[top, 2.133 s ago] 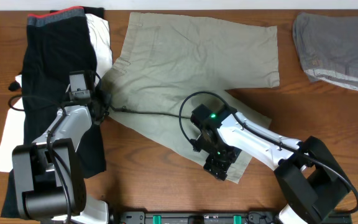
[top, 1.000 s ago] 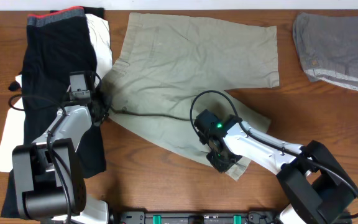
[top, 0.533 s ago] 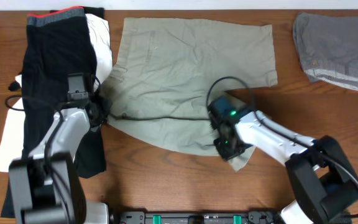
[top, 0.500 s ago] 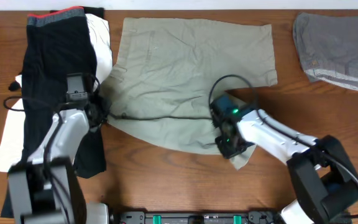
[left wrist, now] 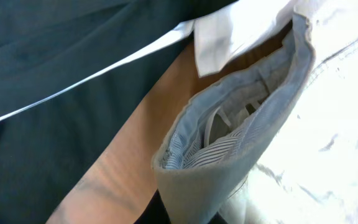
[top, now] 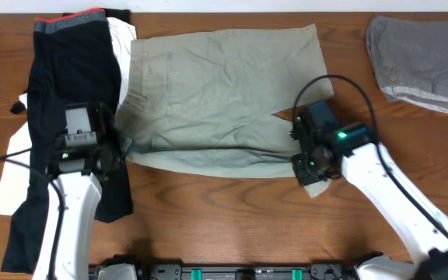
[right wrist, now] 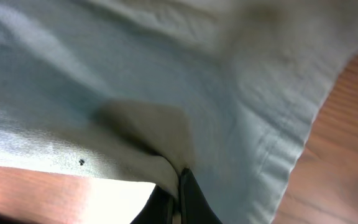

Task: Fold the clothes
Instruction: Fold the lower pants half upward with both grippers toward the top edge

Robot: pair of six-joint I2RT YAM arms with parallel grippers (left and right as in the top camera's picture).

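Observation:
The shorts' far half lies uncovered. So next, my left gripper carries the waistband corner outward to the shorts' far corner by the white cloth (top: 141, 48) and releases it.
The clothes, light khaki shorts (top: 216, 93), lie at the table's back centre, with the nearer leg drawn up into a long fold along the front. My left gripper (top: 121, 146) is shut on the waistband corner at the shorts' left end. In the left wrist view the striped-lined waistband (left wrist: 229, 149) rises from my left gripper (left wrist: 185, 219), whose tips are mostly hidden by cloth. My right gripper (top: 309, 165) is shut on the leg hem at the right end. The right wrist view shows that gripper (right wrist: 178, 186) pinching a khaki fold (right wrist: 154, 124).
A black garment (top: 68, 85) with a red waistband lies at the left over white cloth (top: 124, 47). A grey folded garment (top: 418, 58) sits at the back right. Bare wooden table (top: 224, 218) runs along the front.
My right gripper closed on the lower leg's hem and carried it right and back. The left arm pulled the waistband leftward. The shorts slid left and the lower leg now lies folded up.

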